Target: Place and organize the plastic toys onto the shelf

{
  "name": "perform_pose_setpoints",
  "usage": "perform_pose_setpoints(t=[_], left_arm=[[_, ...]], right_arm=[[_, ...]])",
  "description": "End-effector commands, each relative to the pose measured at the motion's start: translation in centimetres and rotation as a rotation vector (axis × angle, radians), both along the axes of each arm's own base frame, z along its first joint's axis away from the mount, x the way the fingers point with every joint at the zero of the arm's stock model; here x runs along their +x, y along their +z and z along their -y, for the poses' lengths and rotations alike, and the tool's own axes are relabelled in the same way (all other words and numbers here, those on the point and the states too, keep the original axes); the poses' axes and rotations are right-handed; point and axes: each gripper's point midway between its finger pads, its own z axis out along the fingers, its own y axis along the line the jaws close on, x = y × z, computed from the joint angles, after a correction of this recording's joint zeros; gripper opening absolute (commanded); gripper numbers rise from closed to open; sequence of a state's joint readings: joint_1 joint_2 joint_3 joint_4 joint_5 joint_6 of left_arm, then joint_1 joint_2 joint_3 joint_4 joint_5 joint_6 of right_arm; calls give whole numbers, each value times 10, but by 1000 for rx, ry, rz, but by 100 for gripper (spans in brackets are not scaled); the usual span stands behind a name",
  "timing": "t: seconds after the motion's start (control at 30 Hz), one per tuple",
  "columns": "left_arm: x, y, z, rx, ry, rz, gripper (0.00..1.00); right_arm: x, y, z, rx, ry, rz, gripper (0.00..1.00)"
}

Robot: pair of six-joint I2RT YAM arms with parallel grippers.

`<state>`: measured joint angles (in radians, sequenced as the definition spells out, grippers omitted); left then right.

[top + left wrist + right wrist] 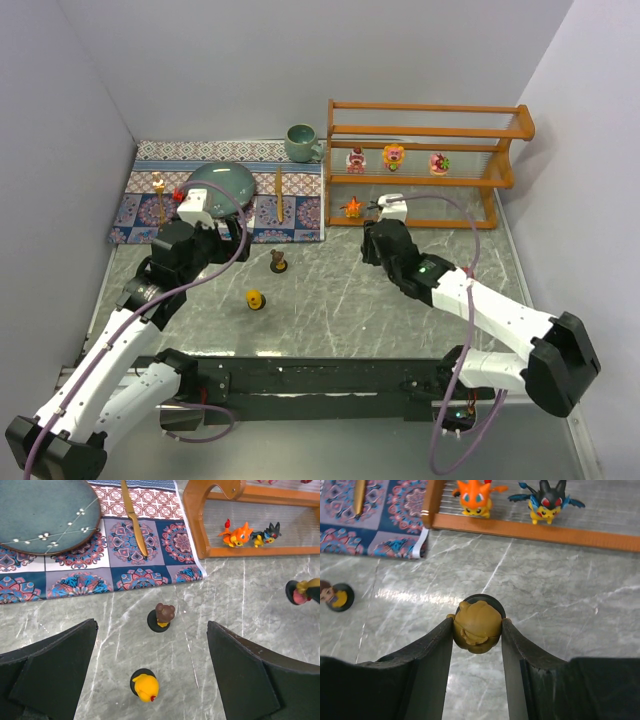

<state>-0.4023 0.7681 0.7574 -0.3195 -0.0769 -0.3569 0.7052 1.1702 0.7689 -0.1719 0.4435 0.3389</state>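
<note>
The tan figure goes up and outward next in my right gripper onto the empty top level's end by the shelf's side (469, 119), which lies above and outward, and is released there.
The wooden shelf (420, 180) stands at the back right. Three toys (393, 156) sit on its middle tier. An orange creature (474, 500) and a dark spiky one (547, 501) sit on its bottom tier. My right gripper (477, 622) is shut on a tan round-headed figure (476, 630) just in front of the shelf (385, 215). A brown figure (162, 616) and a yellow figure (145, 686) stand on the table. My left gripper (151, 635) is open and empty above them, at the mat's front edge in the top view (222, 232).
A patterned mat (290, 215) at the back left holds a teal plate (222, 185), a gold-coloured knife (279, 195) and slim utensils (160, 195). A teal mug (300, 142) stands beside the shelf. Grey walls close both sides.
</note>
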Motion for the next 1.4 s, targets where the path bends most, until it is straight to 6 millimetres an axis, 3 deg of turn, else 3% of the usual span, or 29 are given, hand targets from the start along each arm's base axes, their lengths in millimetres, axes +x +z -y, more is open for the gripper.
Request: perform_pose_setpoints(t=[0.0,0.07,0.1,0.17,0.27,0.47,0.63,0.67,0.73,0.77,0.83,0.87,0.93,1.1,1.13,1.2,1.23,1.3,1.33,1.37], left_arm=[[2,7,7,-15,-44,28,97],[1,6,9,-16,-50,21,97],[2,5,9,-17,-53,21,97],[2,4,9,-14,-53,15,97],[3,4,8,-11,-46,17,97],[3,0,10,-6,-52,4,97],[4,-3,12,-4,-61,-5,97],[4,-3,12,-3,-63,-5,97],[4,-3,12,-4,-65,-2,97],[4,-3,12,-3,-66,0,97],[4,-4,12,-1,-66,-1,97],[5,-4,12,0,-66,-2,97],[5,-6,15,0,-82,-9,97],[5,-12,19,1,-106,-27,97],[4,-12,20,2,-109,-28,97],[4,-15,21,4,-114,-35,97],[5,-15,21,6,-116,-38,97],[5,-16,23,4,-127,-40,97],[5,-17,23,6,-129,-41,97],[5,-17,23,7,-129,-42,97]], right_arm=[[7,59,1,-13,67,81,1],[6,70,9,-28,66,70,0],[13,88,18,-21,48,93,0],[16,97,33,-38,19,75,0],[27,134,54,-48,-18,133,0],[54,184,93,-40,-91,237,0],[84,208,118,-43,-114,281,0],[89,222,129,-41,-137,308,0],[99,227,134,-38,-132,310,0],[103,240,143,-33,-152,336,0],[115,241,151,-58,-151,333,0],[119,253,155,-63,-160,354,0],[133,249,167,-74,-192,341,0],[158,256,178,-78,-211,351,0],[161,264,181,-86,-215,368,0],[172,259,189,-101,-232,349,0],[175,268,191,-105,-235,365,0],[186,261,193,-106,-228,344,0],[187,268,205,-113,-248,355,0],[194,261,208,-116,-245,338,0]])
